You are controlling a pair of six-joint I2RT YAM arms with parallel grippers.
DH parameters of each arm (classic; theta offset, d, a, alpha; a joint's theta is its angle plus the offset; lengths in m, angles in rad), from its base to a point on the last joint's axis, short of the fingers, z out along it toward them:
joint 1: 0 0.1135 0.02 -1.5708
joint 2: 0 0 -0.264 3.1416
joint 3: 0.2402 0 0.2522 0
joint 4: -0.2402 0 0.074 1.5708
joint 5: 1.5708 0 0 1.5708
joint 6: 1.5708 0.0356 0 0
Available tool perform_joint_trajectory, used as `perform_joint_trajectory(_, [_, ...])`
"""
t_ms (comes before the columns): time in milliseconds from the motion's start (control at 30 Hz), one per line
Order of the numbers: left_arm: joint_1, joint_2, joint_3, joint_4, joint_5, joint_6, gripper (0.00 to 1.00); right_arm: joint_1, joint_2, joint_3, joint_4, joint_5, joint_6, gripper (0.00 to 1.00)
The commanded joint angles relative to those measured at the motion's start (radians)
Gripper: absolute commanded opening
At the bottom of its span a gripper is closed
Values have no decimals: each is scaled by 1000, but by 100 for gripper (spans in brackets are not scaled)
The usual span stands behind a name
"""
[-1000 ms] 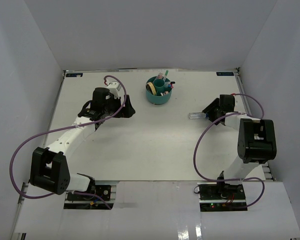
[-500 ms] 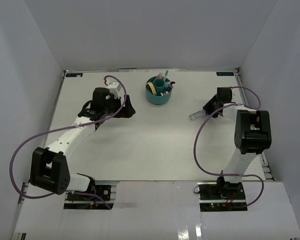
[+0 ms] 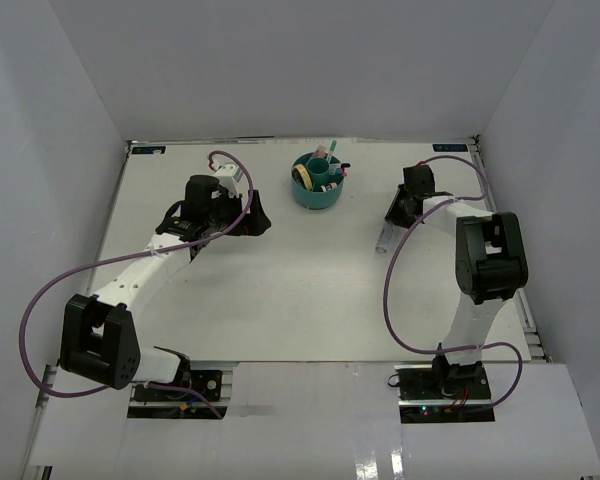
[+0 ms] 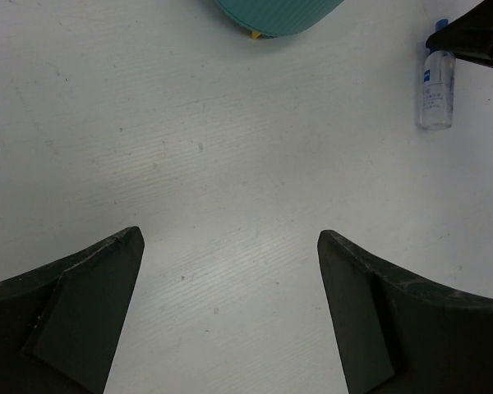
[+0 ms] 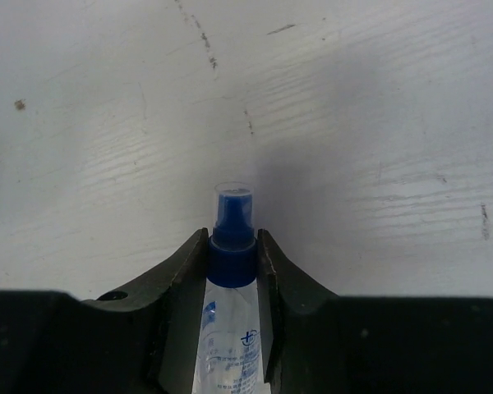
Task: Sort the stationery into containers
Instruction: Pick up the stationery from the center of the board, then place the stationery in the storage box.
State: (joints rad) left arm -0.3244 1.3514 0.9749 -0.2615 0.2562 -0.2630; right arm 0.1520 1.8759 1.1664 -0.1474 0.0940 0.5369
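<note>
The organizer's round middle cup (image 3: 320, 168) is open, so I will lift my right gripper, tip the bottle (image 3: 384, 238) upright, move left in the top view, lower the bottle and let it go.
The round teal organizer (image 3: 318, 186) stands at the back centre, with several pens (image 3: 332, 160) and a tan rubber band loop (image 3: 302, 178) in it. Its lower wall shows at the top of the left wrist view (image 4: 275, 15). My right gripper (image 3: 397, 210) is to its right, shut on the neck of the small clear bottle with a blue cap (image 5: 232, 271), which sticks out past the fingertips (image 5: 185, 263). The bottle (image 3: 384, 238) hangs low over the table and also shows in the left wrist view (image 4: 436, 90). My left gripper (image 4: 230, 271) is open and empty over bare table, left of the organizer (image 3: 252, 215).
White walls close in the table at the back and both sides. The right arm's purple cable (image 3: 392, 290) loops over the table on the right. The left arm's cable (image 3: 40, 300) arcs along the left side.
My right gripper has swung toward the back and left with the bottle, which now points toward the near edge instead of left. The left arm has not moved.
</note>
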Motion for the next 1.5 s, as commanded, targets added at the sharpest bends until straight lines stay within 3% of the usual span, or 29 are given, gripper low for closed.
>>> perform_joint_trajectory(0, [2,-18,-7,11,20,2,98,18,23,59,-52,3,-84,19])
perform_joint_trajectory(100, [1,-15,-5,13,26,2,98,46,0,46,-35,1,-123,11])
perform_joint_trajectory(500, [2,-3,-4,16,57,-4,98,101,-175,-68,135,-126,-192,8])
perform_joint_trajectory(700, [2,-1,-7,27,87,-8,98,149,-312,-209,356,-186,-232,8])
perform_joint_trajectory(933, [2,-11,-12,30,74,-9,98,211,-400,-226,580,-209,-331,8])
perform_joint_trajectory(1167, [2,-23,-13,27,49,-1,98,235,-365,-130,816,-218,-380,8])
perform_joint_trajectory(1467, [2,-12,-15,25,26,8,98,251,-178,30,1097,-290,-452,8])
